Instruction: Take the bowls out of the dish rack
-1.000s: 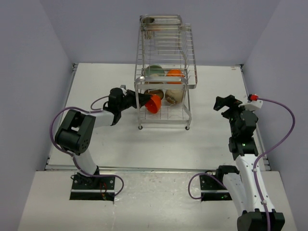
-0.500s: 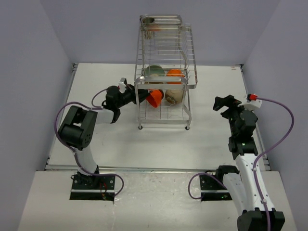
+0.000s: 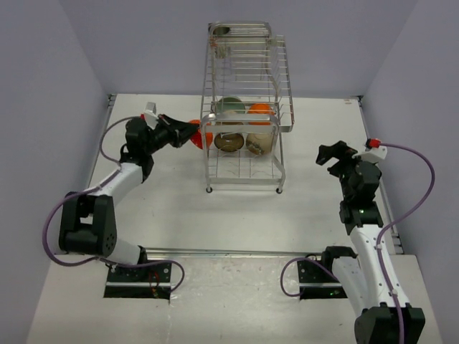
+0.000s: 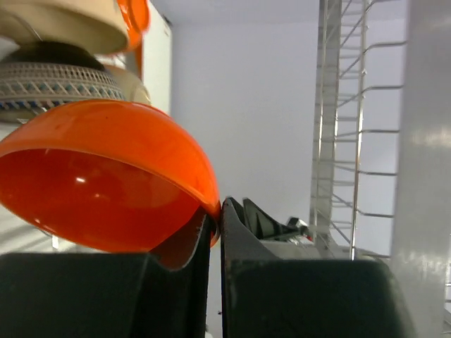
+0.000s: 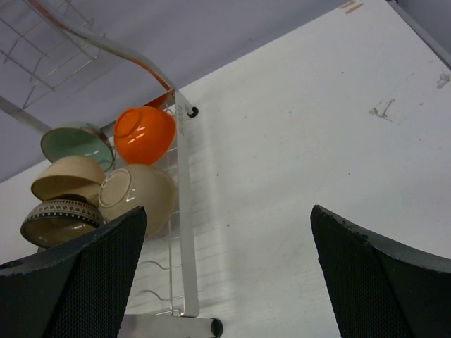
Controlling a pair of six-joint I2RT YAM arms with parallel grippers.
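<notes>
My left gripper should swing off the rack, tilt down, then lower the orange bowl onto the empty table by the side.
The silver wire dish rack (image 3: 244, 86) stands at the back middle of the table. My left gripper (image 3: 188, 133) is shut on the rim of a bright orange bowl (image 3: 204, 137) and holds it just outside the rack's left side. In the left wrist view my gripper (image 4: 217, 211) pinches the orange bowl's (image 4: 106, 176) rim. Inside the rack are a mint green bowl (image 3: 231, 105), a second orange bowl (image 3: 260, 110), a brown-olive patterned bowl (image 3: 229, 142) and a cream bowl (image 3: 259, 143). My right gripper (image 3: 330, 154) is open and empty, right of the rack.
The right wrist view shows the rack's corner post and foot (image 5: 184, 225), with the orange bowl (image 5: 144, 134), green bowl (image 5: 74, 144), cream bowl (image 5: 137, 193) and patterned bowl (image 5: 60, 222) behind it. Rack bars (image 4: 338, 127) stand close on the left gripper's right.
My left gripper has drawn the orange bowl leftward out of the rack's lower tier, and the arm has swung out to the left. The right arm has barely moved.
</notes>
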